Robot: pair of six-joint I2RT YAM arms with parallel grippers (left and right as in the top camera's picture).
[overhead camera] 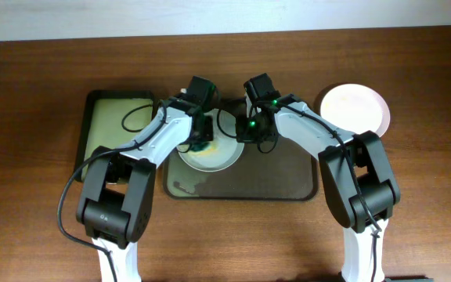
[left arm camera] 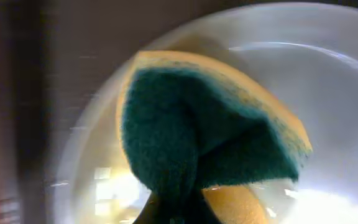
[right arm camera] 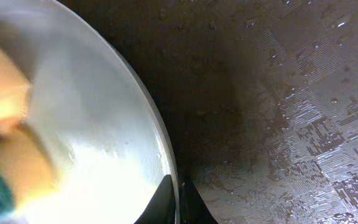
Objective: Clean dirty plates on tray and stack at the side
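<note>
Another white plate (overhead camera: pixel 355 113) sits to the right of my right gripper in the overhead view. Next I lift the rim of the plate on the tray, carry it there, lower and release.
A white plate (overhead camera: pixel 214 157) lies on the dark brown tray (overhead camera: pixel 280 176), at its left part. My left gripper (overhead camera: pixel 200 139) is shut on a yellow sponge with a green scouring side (left arm camera: pixel 204 137) and presses it on the plate (left arm camera: pixel 328 93). My right gripper (overhead camera: pixel 250 133) is shut on the plate's right rim (right arm camera: pixel 166 155), one finger on each side of it (right arm camera: pixel 178 198). The sponge shows at the left edge of the right wrist view (right arm camera: pixel 5 124). Another white plate (overhead camera: pixel 355 108) sits on the table to the right of the tray.
A smaller black tray with a yellow-green inside (overhead camera: pixel 116 125) lies left of the brown tray. The brown tray's textured floor (right arm camera: pixel 303 112) carries water drops. Brown wooden table (overhead camera: pixel 37 196) all round.
</note>
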